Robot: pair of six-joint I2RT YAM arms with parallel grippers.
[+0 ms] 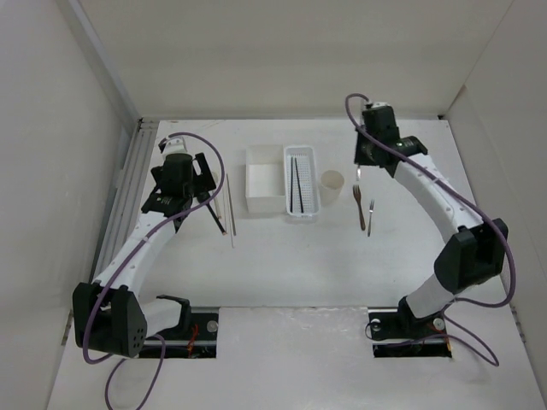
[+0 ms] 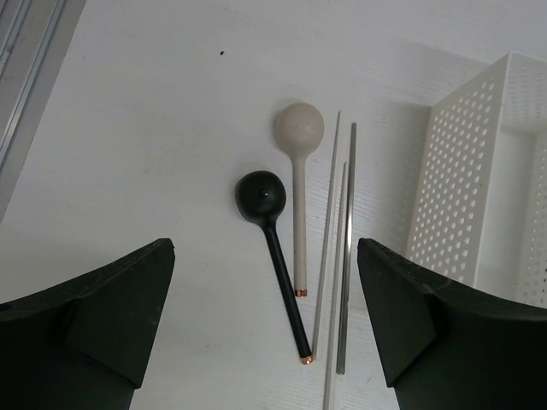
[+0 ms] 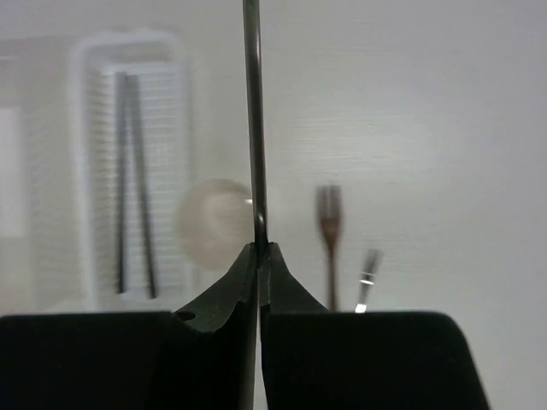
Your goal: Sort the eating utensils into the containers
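Similar dark chopsticks lie in the perforated tray [image 1: 301, 212], so my right gripper goes left in the top view past the cream cup [image 1: 332, 182] and down there next.
My left gripper [image 1: 181, 195] is open and hangs over a black spoon [image 2: 275, 248] and a beige spoon [image 2: 299, 171] that lie side by side, with the black spoon's handle between the open fingers [image 2: 102, 325]. Pale chopsticks [image 2: 332, 231] lie just right of the spoons. My right gripper [image 3: 258, 248] is shut on a thin dark utensil [image 3: 251, 128], seen edge-on, held above the table near the cream cup [image 1: 332, 182]. Two small forks [image 1: 360, 205] lie right of the cup. Dark chopsticks [image 1: 296, 184] lie in the perforated tray [image 1: 301, 212].
The white square box [image 1: 263, 203] stands left of the tray, and its perforated wall [image 2: 453, 188] shows at the right of the left wrist view. A metal rail [image 1: 128, 184] runs along the left wall. Purple cables loop over both arms.
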